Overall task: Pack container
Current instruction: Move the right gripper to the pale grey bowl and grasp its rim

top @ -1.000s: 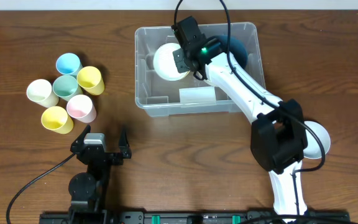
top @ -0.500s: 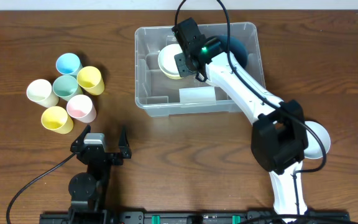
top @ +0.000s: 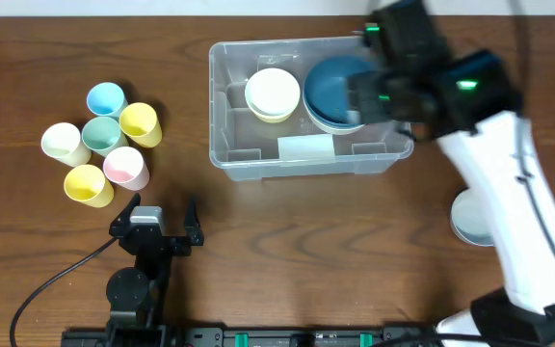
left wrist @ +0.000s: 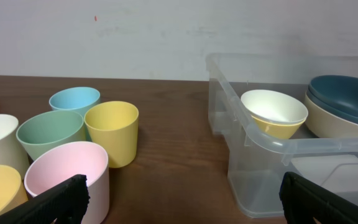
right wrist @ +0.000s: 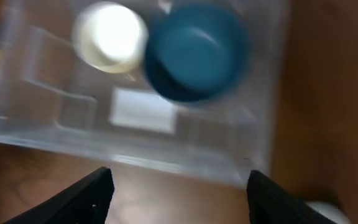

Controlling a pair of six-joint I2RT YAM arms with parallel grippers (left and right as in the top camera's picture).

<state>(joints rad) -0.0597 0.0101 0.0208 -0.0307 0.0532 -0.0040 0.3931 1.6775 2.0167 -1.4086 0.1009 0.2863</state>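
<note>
The pale bowl's container-side rim (top: 455, 216) (right wrist: 321, 208) is below my right gripper and to its right in the overhead view, so the gripper needs to move back and down onto it next.
The clear plastic container (top: 227, 116) stands at the back middle of the table, with a white label (top: 305, 147) on its front. Inside it sit a white bowl stacked in a yellow bowl (top: 273, 93) on the left and stacked blue bowls (top: 335, 92) on the right. Both show in the left wrist view (left wrist: 273, 112) (left wrist: 347, 96) and the right wrist view (right wrist: 109, 36) (right wrist: 194, 53). My right gripper (top: 383, 96) is raised high over the container's right end, blurred, open and empty (right wrist: 179, 193). My left gripper (top: 155, 214) rests open and empty at the table's front left (left wrist: 179, 199).
Several pastel cups cluster at the left: blue (top: 106, 98), yellow (top: 140, 123), green (top: 101, 134), white (top: 65, 143), pink (top: 125, 167), yellow (top: 88, 184). A pale bowl (top: 470, 217) lies on the table at the right, partly hidden by my right arm.
My right gripper let go of the white bowl inside the container's left part, then rose and swung to the right, away from it. The left arm has not moved.
</note>
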